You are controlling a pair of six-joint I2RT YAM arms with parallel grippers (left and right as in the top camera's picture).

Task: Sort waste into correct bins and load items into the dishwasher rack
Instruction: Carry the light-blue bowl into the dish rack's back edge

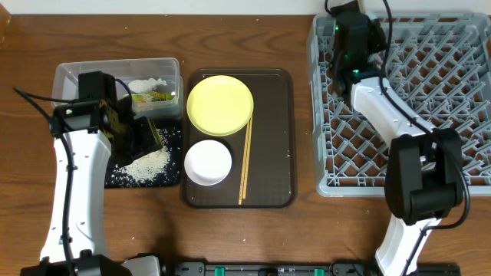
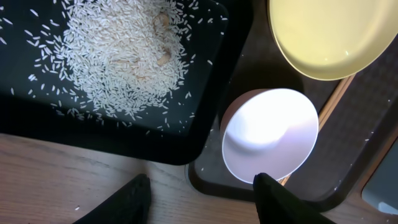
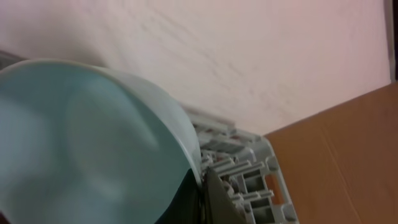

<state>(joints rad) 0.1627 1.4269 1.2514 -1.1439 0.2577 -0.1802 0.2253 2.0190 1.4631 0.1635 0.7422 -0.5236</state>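
Note:
I need to move my right gripper toward the edge of the grey rack by the brown serving tray next and open it, because the bowl is over that rack corner [image 1: 331,39].
My left gripper [image 1: 144,138] [image 2: 202,199] is open and empty, hovering over the black tray [image 1: 115,180] [image 2: 205,124], which holds a heap of rice grains [image 1: 146,165] [image 2: 118,56]. The clear tub [image 1: 77,75] holds the white tissue [image 1: 149,83] and the green-and-yellow wrapper [image 1: 156,96]. The yellow plate [image 1: 220,105] [image 2: 329,37], the white bowl [image 1: 208,162] [image 2: 270,134] and the chopsticks [image 1: 245,161] lie on the brown serving tray [image 1: 272,138]. My right gripper [image 1: 347,21] [image 3: 202,180] is shut on the rim of the light blue bowl [image 3: 81,143], over the far left corner of the grey rack [image 1: 406,100] [image 3: 249,168]. The cup is out of view.
The wall stands close behind the rack. A few stray grains lie on the wooden table [image 2: 74,186] in front of the black tray.

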